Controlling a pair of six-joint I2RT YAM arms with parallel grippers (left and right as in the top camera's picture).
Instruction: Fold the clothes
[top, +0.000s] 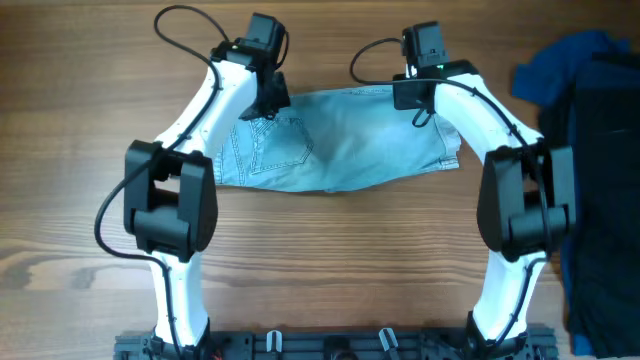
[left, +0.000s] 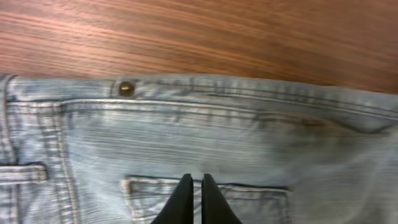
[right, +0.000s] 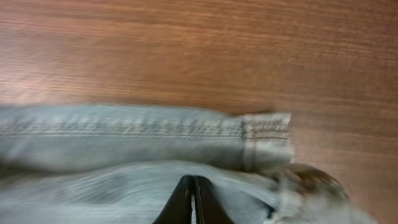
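The robot next needs to lift its right gripper toward the hemmed leg end, where the denim is rumpled, then bring it back and down beside its near end (top: 449, 160) and open it.
The light blue denim shorts (top: 340, 140) lie flat and folded across the far middle of the table, waistband and stitched pocket at the left. My left gripper (top: 268, 100) hovers over the shorts' far left corner. In the left wrist view its jaws (left: 194, 179) are shut, over a pocket (left: 205, 190) below the waistband rivet (left: 126, 88). My right gripper (top: 416, 95) is over the far right edge. In the right wrist view its jaws (right: 193, 180) are shut over blurred denim (right: 124, 134) near a hemmed leg end (right: 267, 140). No cloth shows between either pair of jaws.
A heap of dark blue and navy garments (top: 595, 150) covers the right edge of the wooden table (top: 60, 120). Bare wood lies to the left, in front of and beyond the shorts.
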